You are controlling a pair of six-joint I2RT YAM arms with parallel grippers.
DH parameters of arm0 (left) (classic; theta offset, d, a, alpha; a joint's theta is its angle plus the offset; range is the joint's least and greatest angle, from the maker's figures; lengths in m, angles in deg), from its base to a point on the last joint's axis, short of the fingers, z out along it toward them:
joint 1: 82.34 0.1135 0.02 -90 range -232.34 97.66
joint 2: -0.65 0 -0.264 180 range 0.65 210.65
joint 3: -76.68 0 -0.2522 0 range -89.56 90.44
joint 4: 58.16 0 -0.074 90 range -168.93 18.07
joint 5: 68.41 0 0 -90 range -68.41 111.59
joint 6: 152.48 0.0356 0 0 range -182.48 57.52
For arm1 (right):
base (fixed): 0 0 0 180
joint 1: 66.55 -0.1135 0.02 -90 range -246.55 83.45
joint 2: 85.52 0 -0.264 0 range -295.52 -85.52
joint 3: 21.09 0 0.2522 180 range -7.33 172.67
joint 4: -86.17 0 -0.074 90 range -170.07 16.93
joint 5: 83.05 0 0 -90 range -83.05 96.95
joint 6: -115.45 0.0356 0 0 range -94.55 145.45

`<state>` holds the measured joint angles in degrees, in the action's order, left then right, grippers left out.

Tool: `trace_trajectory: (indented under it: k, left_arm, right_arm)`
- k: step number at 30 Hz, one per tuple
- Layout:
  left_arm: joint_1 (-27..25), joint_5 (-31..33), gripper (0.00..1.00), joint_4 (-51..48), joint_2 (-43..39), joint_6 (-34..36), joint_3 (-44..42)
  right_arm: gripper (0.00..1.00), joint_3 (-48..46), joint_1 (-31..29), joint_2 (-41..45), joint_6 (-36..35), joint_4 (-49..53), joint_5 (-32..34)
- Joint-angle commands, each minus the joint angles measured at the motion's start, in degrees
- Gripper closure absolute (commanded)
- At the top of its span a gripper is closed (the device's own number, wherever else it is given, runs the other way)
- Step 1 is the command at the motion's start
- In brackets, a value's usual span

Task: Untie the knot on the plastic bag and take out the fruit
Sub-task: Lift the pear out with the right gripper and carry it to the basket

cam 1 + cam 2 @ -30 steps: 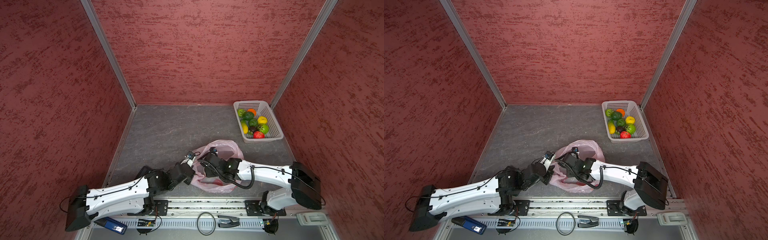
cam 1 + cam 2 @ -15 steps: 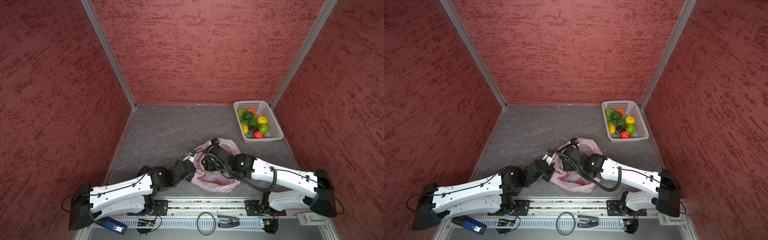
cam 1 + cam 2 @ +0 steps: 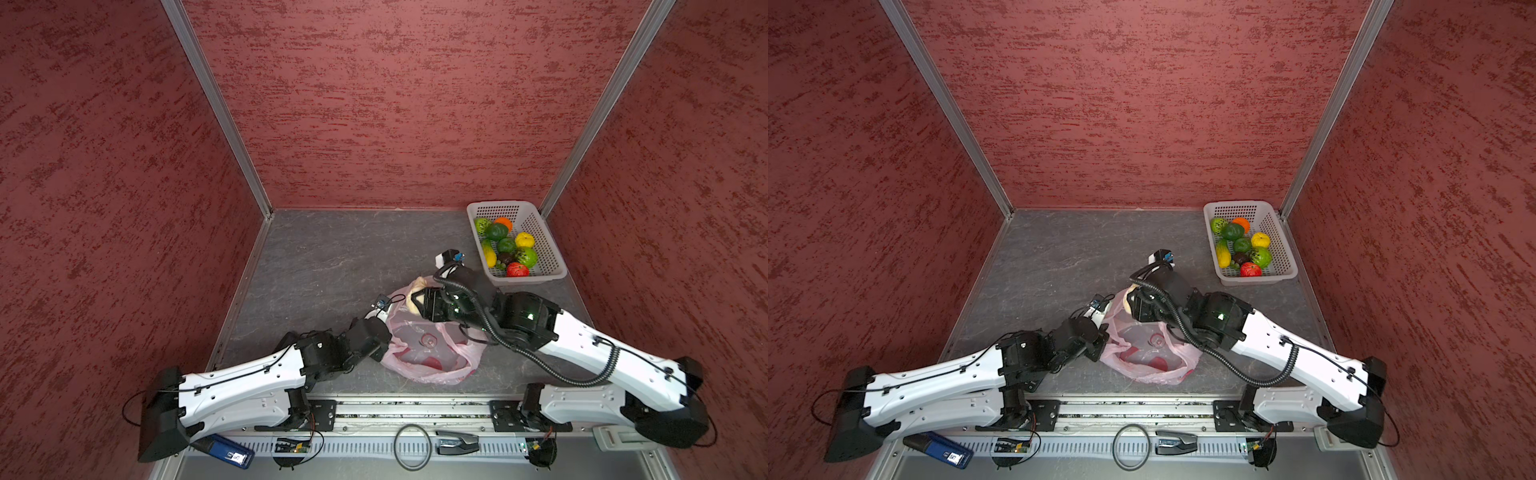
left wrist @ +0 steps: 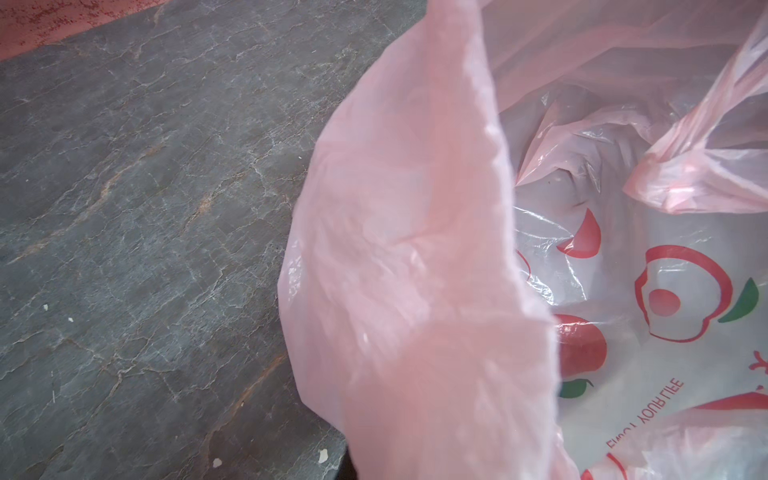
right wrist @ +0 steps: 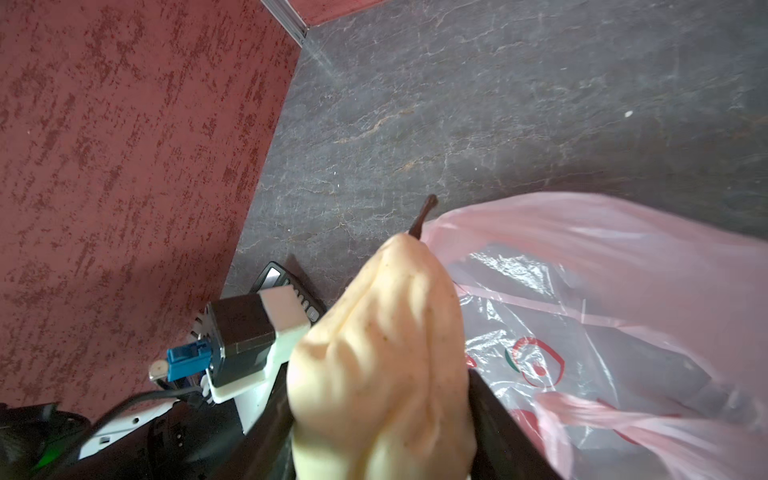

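The white basket with other fruits is outward of my right gripper, so I need to carry the pear outward, lower it over them and release.
The pink plastic bag [image 3: 430, 359] [image 3: 1148, 361] lies crumpled near the front middle of the grey floor, its mouth gaping; red prints show inside it [image 4: 681, 299]. The knot is out of view. My right gripper [image 3: 417, 301] [image 3: 1128, 306] [image 5: 380, 415] hangs over the bag's far rim, shut on a beige pear [image 5: 386, 365], one piece of the fruit, stem pointing away. My left gripper [image 3: 387, 332] [image 3: 1103, 337] is at the bag's left edge, shut on a fold of pink film [image 4: 407, 270] that hides its fingers.
A white perforated basket [image 3: 494, 205] [image 3: 1237, 204] stands at the back right, holding several fruits [image 3: 509, 249]. Red walls close three sides. A blue device [image 3: 228, 451] and a black cable ring [image 3: 411, 446] lie on the front rail. The left wrist camera [image 5: 241, 345] sits beside the pear.
My right gripper has risen from inside the bag toward its far rim, carrying the pear out, and that arm has stretched out. The left gripper kept its hold on the bag's edge.
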<state>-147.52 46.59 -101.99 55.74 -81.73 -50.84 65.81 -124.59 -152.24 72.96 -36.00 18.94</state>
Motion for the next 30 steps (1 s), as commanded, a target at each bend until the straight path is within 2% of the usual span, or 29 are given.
trace_trajectory:
  k: [1,8,15,22,30]
  left_arm:
    - [0.33,0.85,1.00,-0.82,-0.77,-0.42,0.74]
    - [0.33,3.17,1.00,-0.37,-1.90,-1.50,-0.15]
    - [0.39,7.39,1.00,-0.39,-2.57,-1.91,0.09]
    - [0.41,14.02,1.00,5.91,-6.02,2.08,-2.50]
    - [0.33,15.56,1.00,12.12,-8.62,4.34,-6.62]
  right_arm:
    - [0.57,0.64,6.47,3.30,-2.50,2.19,0.40]
    - [0.57,-6.83,29.60,7.74,-8.13,-4.28,-9.08]
    - [0.57,-11.26,46.99,3.68,-12.22,-13.83,-14.58]
    - [0.57,-9.19,57.13,-5.72,-15.25,-21.09,-16.65]
    - [0.57,-7.27,62.50,-16.23,-14.55,-29.10,-16.65]
